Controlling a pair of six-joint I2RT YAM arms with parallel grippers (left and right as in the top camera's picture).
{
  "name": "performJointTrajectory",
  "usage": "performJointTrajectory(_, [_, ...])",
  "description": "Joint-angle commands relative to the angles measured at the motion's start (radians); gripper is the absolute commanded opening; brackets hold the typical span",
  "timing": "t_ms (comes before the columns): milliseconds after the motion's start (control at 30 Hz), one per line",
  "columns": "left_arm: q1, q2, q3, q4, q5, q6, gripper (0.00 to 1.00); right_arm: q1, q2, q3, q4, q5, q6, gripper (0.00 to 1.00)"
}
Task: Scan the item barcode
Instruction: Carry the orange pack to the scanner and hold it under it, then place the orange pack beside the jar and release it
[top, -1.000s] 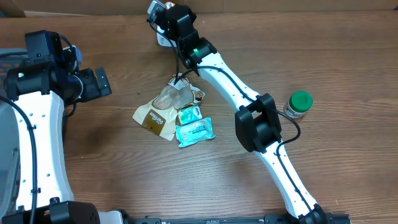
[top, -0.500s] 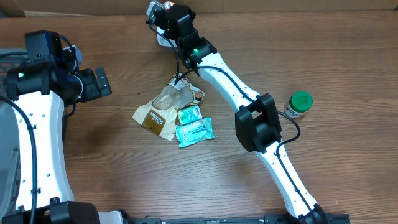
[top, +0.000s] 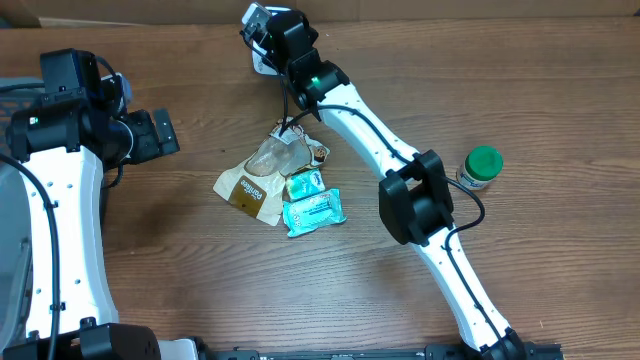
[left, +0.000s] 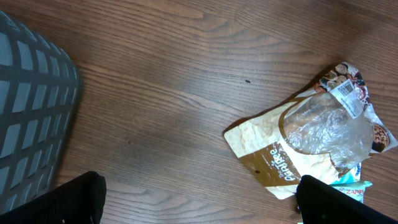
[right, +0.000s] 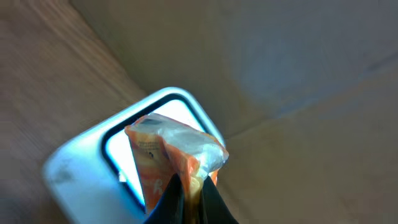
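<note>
The right gripper swings back next and releases the packet by the green-lidded bottle, which stands to the gripper's right in the overhead view, away from the pile.
My right gripper (right: 191, 186) is shut on an orange and clear snack packet (right: 165, 152), pinching its lower edge. The packet hangs right in front of the lit window of the white scanner (right: 78, 171). From overhead, that gripper (top: 262, 24) is at the far edge of the table, above the scanner (top: 262, 66); the packet itself is hidden there. My left gripper (left: 202, 202) stands open over bare wood, with nothing between its fingers, left of the pile of packets. Overhead it sits at the table's left (top: 163, 133).
A brown and white bag (top: 248, 186) with a clear window and a barcode label (left: 348, 96) lies mid-table beside teal packets (top: 312, 208). A green-lidded bottle (top: 481, 167) stands at the right. A grey basket (left: 31, 112) is at the left, a cardboard wall (right: 298, 68) behind the scanner.
My right gripper has shifted slightly to the right at the scanner, still holding the packet. The left arm has not moved.
</note>
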Motion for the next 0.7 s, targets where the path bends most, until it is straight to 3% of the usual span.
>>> performJointTrajectory(0, [-0.007, -0.006, 0.006, 0.001, 0.003, 0.012, 1.00, 0.007, -0.187, 0.014, -0.050, -0.060, 0.260, 0.04])
performJointTrajectory(267, [-0.007, -0.006, 0.006, 0.001, 0.003, 0.012, 1.00, -0.004, -0.420, 0.014, -0.410, -0.190, 0.674, 0.04])
performJointTrajectory(667, [-0.007, -0.006, 0.006, 0.001, 0.003, 0.012, 1.00, -0.046, -0.587, 0.014, -1.092, -0.180, 0.845, 0.04])
